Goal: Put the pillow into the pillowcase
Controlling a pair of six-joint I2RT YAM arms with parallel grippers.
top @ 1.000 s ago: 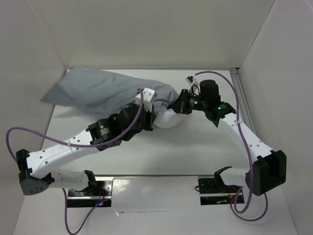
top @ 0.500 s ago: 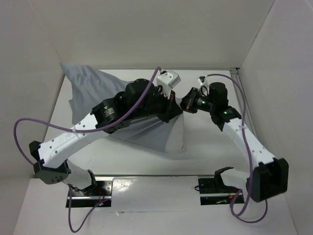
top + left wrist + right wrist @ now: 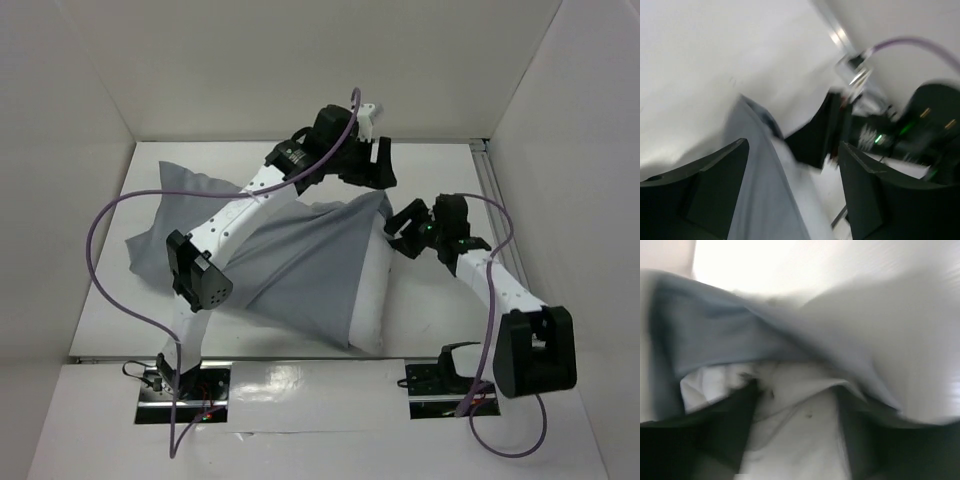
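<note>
A white part of the pillow lies bare beyond the pillowcase's edge, so the robot's left gripper should draw back and down onto that edge's middle part [image 3: 367, 257] [image 3: 789, 195] and close.
The grey pillowcase [image 3: 285, 260] lies wrinkled across the table's middle and covers most of the white pillow [image 3: 372, 300], which shows as a strip along the case's right edge. My left gripper [image 3: 378, 168] hangs open above the case's far right corner, holding nothing. In the left wrist view its jaws [image 3: 790, 200] stand wide over a grey fold of the pillowcase [image 3: 757, 190]. My right gripper [image 3: 402, 232] is open just right of the case's mouth. In the right wrist view the pillow [image 3: 800, 440] lies between the dark fingers [image 3: 715, 435], with the pillowcase [image 3: 725, 345] above it.
White walls [image 3: 300, 70] enclose the table at the back and on both sides. A metal rail [image 3: 490, 185] runs along the right edge. The left arm's purple cable [image 3: 110, 270] loops over the left part of the table. The two arm bases [image 3: 440, 380] sit at the near edge.
Both grippers have let go of the pillowcase and opened. The left arm swung up toward the back wall, and the case with the pillow has dropped and spread over the table.
</note>
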